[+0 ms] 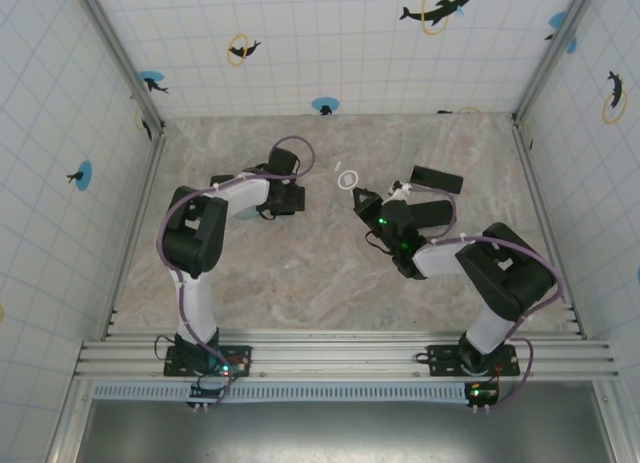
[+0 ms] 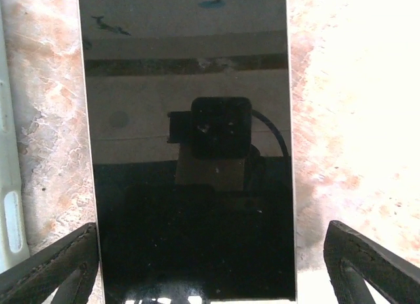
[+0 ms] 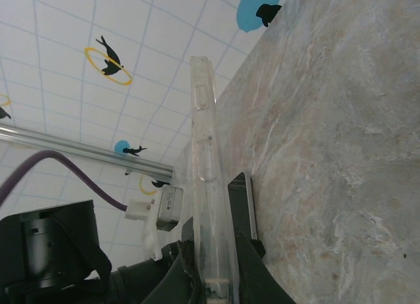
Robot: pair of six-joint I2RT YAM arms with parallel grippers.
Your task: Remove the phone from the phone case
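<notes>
The clear case will move toward the phone next in my right gripper, and then come down onto the marble beside the phone (image 1: 313, 196), which is empty.
The phone (image 2: 190, 153) lies flat on the marble table, black screen up, a thin silver edge showing. My left gripper (image 2: 211, 228) hovers over its near end, open, one finger (image 2: 62, 268) at its left edge and the other (image 2: 367, 261) well clear on the right. From above, the left gripper (image 1: 285, 196) points down at the table left of centre. My right gripper (image 3: 216, 251) is shut on the clear phone case (image 3: 207, 159), held edge-on and lifted. The phone (image 3: 241, 202) rests on the table just behind the case. From above, the case (image 1: 349, 181) juts from the right gripper (image 1: 362, 201).
A black rectangular object (image 1: 436, 178) sits at the back right of the table (image 1: 300, 273). Tiled walls with aluminium posts (image 1: 118, 53) close in the table on three sides. A white strip (image 2: 10, 212) runs along the left side in the left wrist view.
</notes>
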